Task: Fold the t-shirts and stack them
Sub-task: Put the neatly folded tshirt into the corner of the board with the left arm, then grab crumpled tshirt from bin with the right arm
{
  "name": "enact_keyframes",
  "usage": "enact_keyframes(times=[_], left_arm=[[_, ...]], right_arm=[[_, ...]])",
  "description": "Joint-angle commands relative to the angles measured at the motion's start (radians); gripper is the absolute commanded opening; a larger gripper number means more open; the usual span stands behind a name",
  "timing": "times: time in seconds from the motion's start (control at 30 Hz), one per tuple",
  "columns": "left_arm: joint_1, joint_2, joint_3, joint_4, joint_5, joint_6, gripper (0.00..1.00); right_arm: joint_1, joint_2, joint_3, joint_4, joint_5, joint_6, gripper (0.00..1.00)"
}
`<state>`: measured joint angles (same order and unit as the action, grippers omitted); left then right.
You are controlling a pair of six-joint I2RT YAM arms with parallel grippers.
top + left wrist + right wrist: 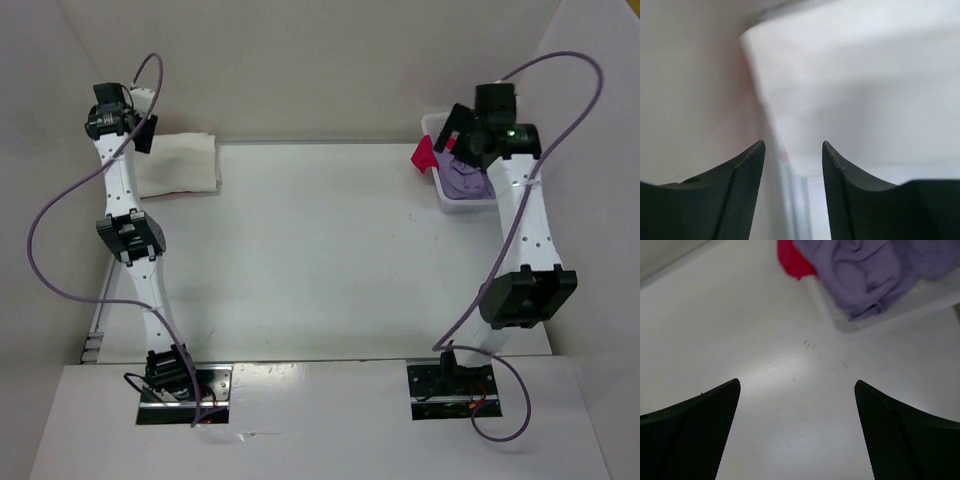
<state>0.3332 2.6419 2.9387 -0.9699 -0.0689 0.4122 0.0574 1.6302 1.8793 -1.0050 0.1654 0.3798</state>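
Note:
My right gripper will move across and down onto the lavender purple t-shirt, because the shirt is below the gripper and to its right in the wrist view.
A folded off-white t-shirt lies at the table's far left corner; it fills the upper right of the left wrist view. My left gripper hovers over its left edge, open and empty. A lavender purple t-shirt and a red t-shirt lie bunched in the white basket at the far right. Both show in the right wrist view, lavender and red. My right gripper is above the basket's near left side, open wide and empty.
Beige walls close in the table at the back and on both sides. The bare white tabletop lies between the two arms. A purple cable loops from each arm. The table's left edge has a metal rail.

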Motion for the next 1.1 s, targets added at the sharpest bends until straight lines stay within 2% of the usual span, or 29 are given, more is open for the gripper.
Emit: enact_keyframes(times=[0.0,0.07,0.23,0.3,0.43,0.6,0.63,0.73,0.77,0.83,0.87,1.07], left_arm=[[-0.124,-0.21,0.03,-0.11,0.504,-0.029,0.56],[-0.215,-0.241,0.01,-0.136,0.645,-0.001,0.56],[-0.353,-0.261,-0.036,-0.174,0.84,0.033,0.62],[-0.407,-0.261,-0.072,-0.174,0.84,0.021,0.62],[-0.48,-0.261,-0.15,-0.161,0.811,0.01,0.62],[-0.595,-0.283,-0.292,-0.106,0.669,-0.029,0.62],[-0.611,-0.296,-0.318,-0.089,0.635,-0.029,0.62],[-0.655,-0.344,-0.422,-0.061,0.614,-0.029,0.63],[-0.664,-0.344,-0.438,-0.052,0.613,-0.029,0.64],[-0.675,-0.353,-0.45,-0.052,0.604,-0.029,0.64],[-0.675,-0.362,-0.463,-0.061,0.594,-0.029,0.64],[-0.703,-0.43,-0.529,-0.07,0.561,-0.029,0.64]], right_arm=[[-0.146,0.109,0.146,-0.009,0.112,-0.045,1.0],[-0.189,0.204,0.233,-0.03,0.1,-0.045,1.0],[-0.243,0.543,0.587,-0.076,0.028,-0.045,1.0],[-0.272,0.623,0.679,-0.076,0.007,-0.045,1.0],[-0.295,0.799,0.754,-0.076,-0.032,-0.056,1.0],[-0.314,0.936,0.808,-0.099,0.002,-0.044,1.0],[-0.314,0.95,0.808,-0.099,0.002,-0.044,0.97],[-0.324,0.979,0.817,-0.11,-0.01,-0.044,0.55],[-0.324,0.979,0.828,-0.11,-0.01,-0.044,0.26],[-0.324,0.959,0.839,-0.121,-0.01,-0.044,0.03],[-0.324,0.933,0.839,-0.121,-0.01,-0.033,0.0],[-0.3,0.759,0.839,-0.121,-0.001,-0.033,0.0]])
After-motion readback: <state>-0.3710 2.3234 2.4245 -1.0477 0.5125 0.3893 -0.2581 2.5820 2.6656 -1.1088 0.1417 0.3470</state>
